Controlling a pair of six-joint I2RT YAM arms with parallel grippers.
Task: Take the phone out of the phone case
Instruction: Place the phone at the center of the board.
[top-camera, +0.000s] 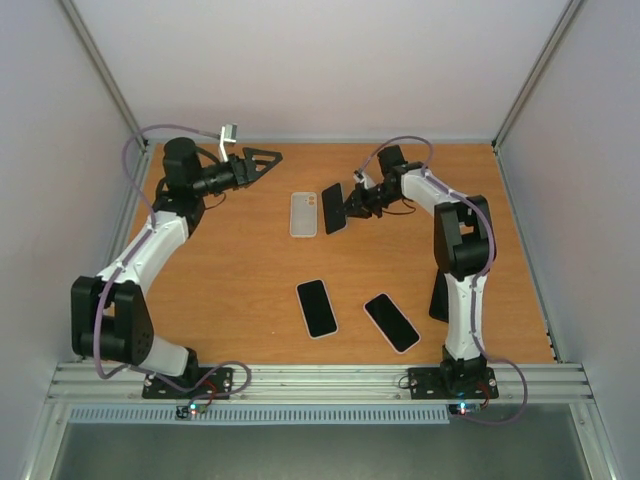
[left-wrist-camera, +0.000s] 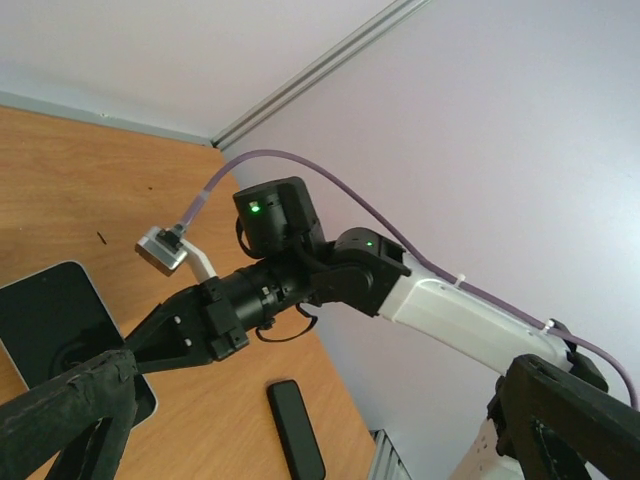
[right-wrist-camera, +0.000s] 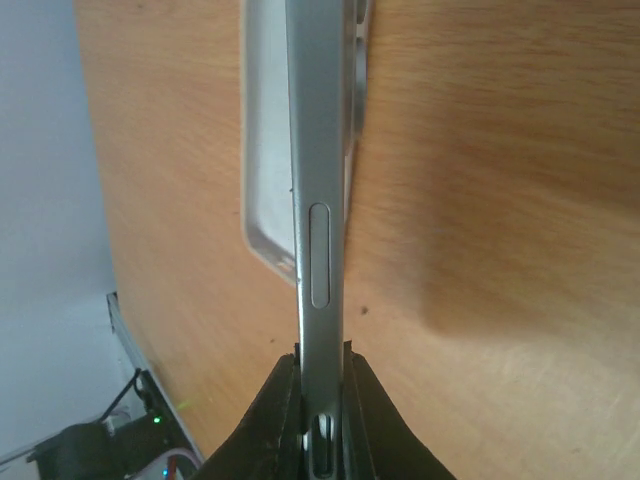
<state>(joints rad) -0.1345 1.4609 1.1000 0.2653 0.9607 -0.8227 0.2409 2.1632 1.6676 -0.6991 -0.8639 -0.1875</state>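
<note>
The clear case is already empty, so I should next move my right gripper down and toward it and release the black phone on the bare tabletop beside the case.
My right gripper (top-camera: 357, 199) is shut on a black phone (top-camera: 333, 207) and holds it slightly tilted, screen up, just right of the clear, empty phone case (top-camera: 303, 213), which lies flat on the table. In the right wrist view the phone's grey side (right-wrist-camera: 318, 200) runs up from between my fingers (right-wrist-camera: 275, 410), with the case (right-wrist-camera: 262, 150) behind it to the left. My left gripper (top-camera: 262, 160) is open and empty, raised at the back left. In the left wrist view its fingers (left-wrist-camera: 60, 410) stand wide apart, and the held phone (left-wrist-camera: 50, 320) shows at the lower left.
Two more black phones (top-camera: 316, 307) (top-camera: 391, 321) lie flat near the front middle of the table. A dark slab (top-camera: 438, 297) sits beside the right arm's base link, also in the left wrist view (left-wrist-camera: 296, 430). Grey walls enclose the table (top-camera: 230, 270).
</note>
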